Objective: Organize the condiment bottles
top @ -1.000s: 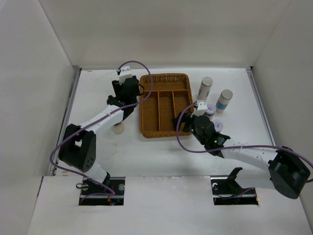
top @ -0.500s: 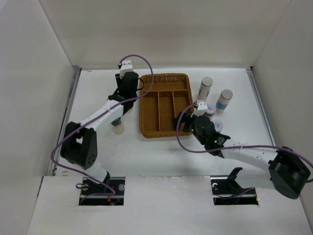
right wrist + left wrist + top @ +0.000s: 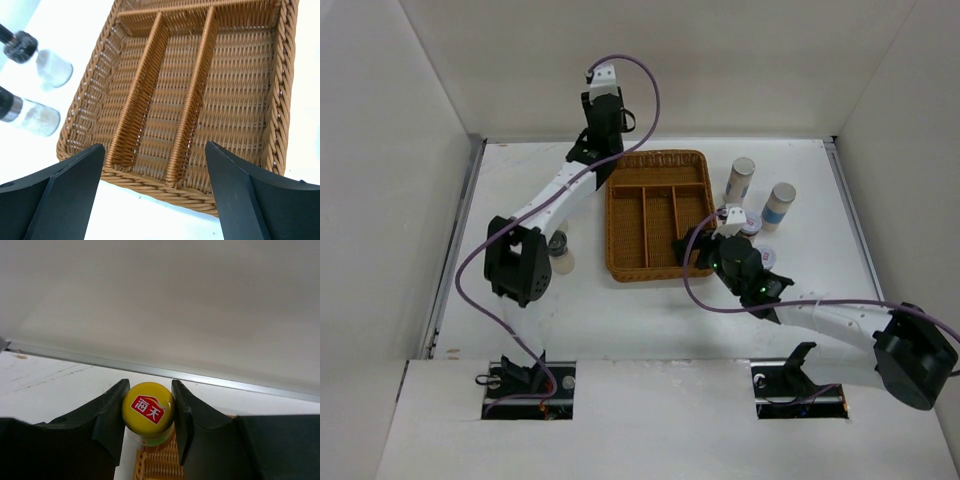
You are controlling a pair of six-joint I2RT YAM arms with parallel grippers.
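The left gripper shifts over the tray's empty far section next, lowers the bottle and releases. That section lies below my gripper and to its right in the top view.
In the left wrist view my left gripper point(image 3: 149, 386) is shut on a sauce bottle, its fingers pressed against both sides of the yellow cap point(image 3: 148, 408), which carries a red logo. The bottle hangs over the far left corner of the brown wicker tray point(image 3: 159, 464). From above, the left gripper point(image 3: 598, 142) is raised near the back wall and hides the bottle. My right gripper point(image 3: 155, 146) is open and holds nothing, hovering over the tray's near rim point(image 3: 150, 183). Two tall white shakers point(image 3: 741, 180) point(image 3: 779, 206) stand right of the tray.
Short round-lidded jars point(image 3: 752, 225) point(image 3: 766, 257) sit by my right arm. Two glass jars with dark lids point(image 3: 52, 67) point(image 3: 34, 117) stand left of the tray, one of them visible from above point(image 3: 560, 256). The tray's compartments point(image 3: 658, 220) hold nothing. White walls enclose the table.
My left gripper closed on the yellow-capped bottle and rose with it from beside the tray's left side toward the back wall. The right arm has stayed still.
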